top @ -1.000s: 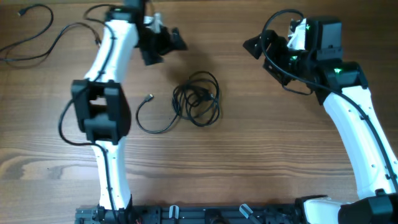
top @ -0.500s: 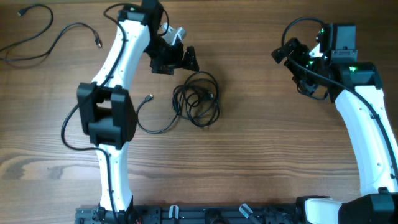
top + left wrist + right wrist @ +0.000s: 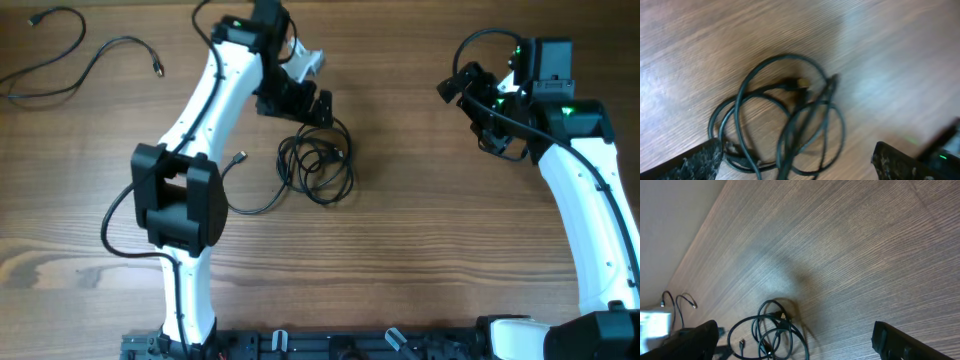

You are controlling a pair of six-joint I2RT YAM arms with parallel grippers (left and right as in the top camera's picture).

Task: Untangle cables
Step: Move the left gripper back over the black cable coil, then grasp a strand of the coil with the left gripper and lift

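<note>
My left gripper lowers its open fingers onto the cable next, since they already straddle the black cable at the coil's far edge (image 3: 337, 124) (image 3: 798, 134) just below.
A tangled coil of thin black cables (image 3: 318, 160) lies on the wooden table near its middle, with one strand and plug (image 3: 240, 157) trailing left. It fills the left wrist view (image 3: 785, 125) and shows small in the right wrist view (image 3: 775, 330). My left gripper (image 3: 305, 100) is open and hovers just above the coil's upper left edge, fingers wide on either side (image 3: 795, 165). My right gripper (image 3: 470, 95) is open and empty, well to the right of the coil.
Two separate loose black cables lie at the far left top corner, one (image 3: 45, 50) curving and one (image 3: 125, 50) ending in a plug. The table's far edge shows in the right wrist view (image 3: 695, 225).
My left gripper has moved right and down toward the coil, now hovering at its upper edge. My right gripper shifted right a second ago and has since held still.
</note>
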